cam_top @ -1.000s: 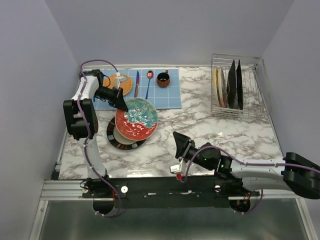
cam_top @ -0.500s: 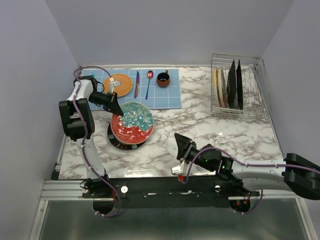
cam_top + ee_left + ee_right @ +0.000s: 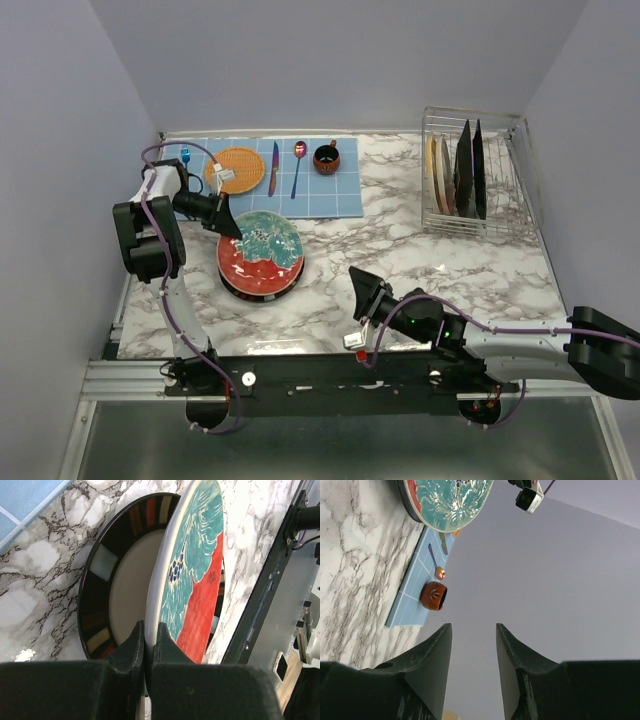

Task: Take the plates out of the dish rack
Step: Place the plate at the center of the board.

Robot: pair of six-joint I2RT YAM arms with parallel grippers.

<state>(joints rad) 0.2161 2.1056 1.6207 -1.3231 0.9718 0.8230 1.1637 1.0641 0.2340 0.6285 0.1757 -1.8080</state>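
Note:
The left gripper will lower slightly back and release the red plate's rim, since the black-rimmed plate (image 3: 262,298) lies below it and the red plate still hangs tilted above that plate.
My left gripper (image 3: 226,224) is shut on the rim of the round red plate with teal centre (image 3: 262,250), holding it low and slightly tilted over the black-rimmed beige plate (image 3: 237,288) on the marble table. In the left wrist view the left gripper (image 3: 149,630) pinches the white rim of the red plate (image 3: 192,575), with the black-rimmed plate (image 3: 125,582) right beneath. The dish rack (image 3: 500,208) at the back right holds several upright plates (image 3: 458,170). My right gripper (image 3: 360,286) is open and empty, near the front middle; its view shows the red plate (image 3: 447,500) far off.
A blue tiled mat (image 3: 330,190) at the back carries an orange woven disc (image 3: 240,168), a knife (image 3: 273,168), a spoon (image 3: 298,165) and a small brown cup (image 3: 326,158). Grey walls close in the table on three sides.
My left gripper has carried the red plate leftwards and down, from above and right of the black-rimmed plate to nearly flat over it. The right arm has barely moved.

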